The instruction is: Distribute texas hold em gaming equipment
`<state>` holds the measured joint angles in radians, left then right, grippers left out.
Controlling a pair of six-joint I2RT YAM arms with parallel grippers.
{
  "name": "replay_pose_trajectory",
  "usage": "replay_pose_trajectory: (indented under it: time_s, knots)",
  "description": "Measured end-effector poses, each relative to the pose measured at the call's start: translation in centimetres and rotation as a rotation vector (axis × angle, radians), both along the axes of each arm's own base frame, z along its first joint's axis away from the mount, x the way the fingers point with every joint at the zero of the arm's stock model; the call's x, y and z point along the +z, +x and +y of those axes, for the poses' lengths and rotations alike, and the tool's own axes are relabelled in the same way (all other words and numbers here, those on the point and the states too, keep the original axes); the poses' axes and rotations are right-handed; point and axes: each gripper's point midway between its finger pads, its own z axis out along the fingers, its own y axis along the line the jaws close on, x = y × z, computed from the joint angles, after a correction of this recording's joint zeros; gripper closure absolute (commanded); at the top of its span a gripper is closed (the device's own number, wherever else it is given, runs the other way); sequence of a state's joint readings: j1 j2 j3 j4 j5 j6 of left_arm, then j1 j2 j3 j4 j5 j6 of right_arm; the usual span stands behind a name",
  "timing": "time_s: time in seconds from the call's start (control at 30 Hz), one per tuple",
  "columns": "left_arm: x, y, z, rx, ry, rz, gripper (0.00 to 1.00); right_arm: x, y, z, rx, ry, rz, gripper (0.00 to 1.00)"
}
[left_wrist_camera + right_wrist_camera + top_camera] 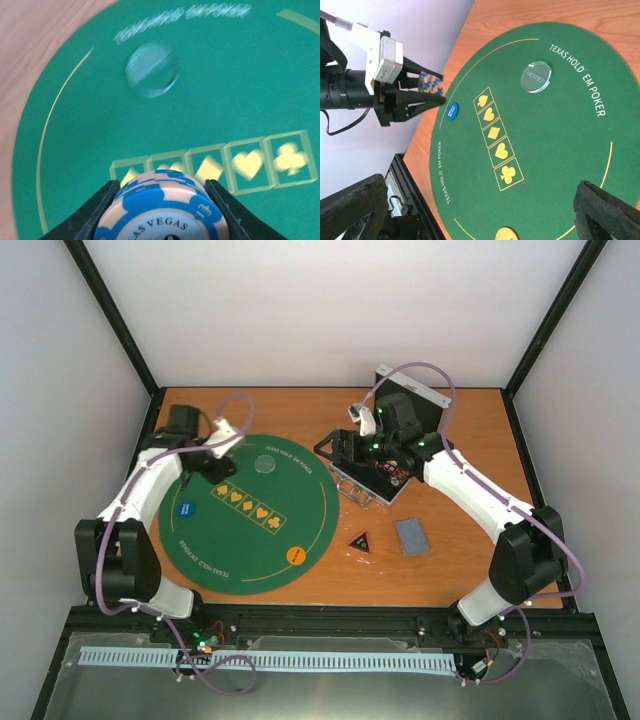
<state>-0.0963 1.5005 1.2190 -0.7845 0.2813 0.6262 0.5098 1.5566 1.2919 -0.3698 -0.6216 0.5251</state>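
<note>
My left gripper moves the chips back and down next to release them beside the blue disc (184,507), since the felt below and back from the gripper stands open.
My left gripper (207,462) is shut on a small stack of blue striped-edge poker chips (165,207) and holds it above the left part of the green mat, near the row of suit boxes. The chips also show in the right wrist view (431,84). On the mat lie a clear disc (266,463), a blue disc (184,507) and an orange disc (296,555). A black triangular marker (361,540) and grey-blue-backed cards (411,536) lie on the wood to the right. My right gripper (338,447) is open and empty, above the mat's right edge.
The big round green felt mat (250,530) covers the table's left centre. The open silver case (362,486) stands at the back right under my right arm, with its lid (412,398) raised behind. Black frame posts border the table.
</note>
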Motion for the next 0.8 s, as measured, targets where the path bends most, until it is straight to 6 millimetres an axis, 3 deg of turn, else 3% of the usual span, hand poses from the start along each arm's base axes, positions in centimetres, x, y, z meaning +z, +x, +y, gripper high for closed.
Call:
replay_pose_trajectory:
  time_s: [0.23,0.4,0.57,0.8]
  knots:
    - [-2.2,-3.0,13.4,0.387,-0.008,0.041,0.99,-0.1,-0.2,-0.6,-0.008,-0.032,-0.020,0.00]
    - [-3.4,-6.4,18.4,0.542,0.001,0.051,0.99,-0.5,-0.3,-0.8,-0.009,-0.051,-0.008,0.00]
    - [-6.2,-9.6,21.1,0.630,0.028,0.094,0.99,-1.0,-0.5,-1.0,-0.012,-0.069,0.009,0.00]
    - [-9.9,-12.9,19.5,0.595,0.049,0.157,1.00,-1.1,-0.5,-1.3,-0.026,-0.085,0.016,0.00]
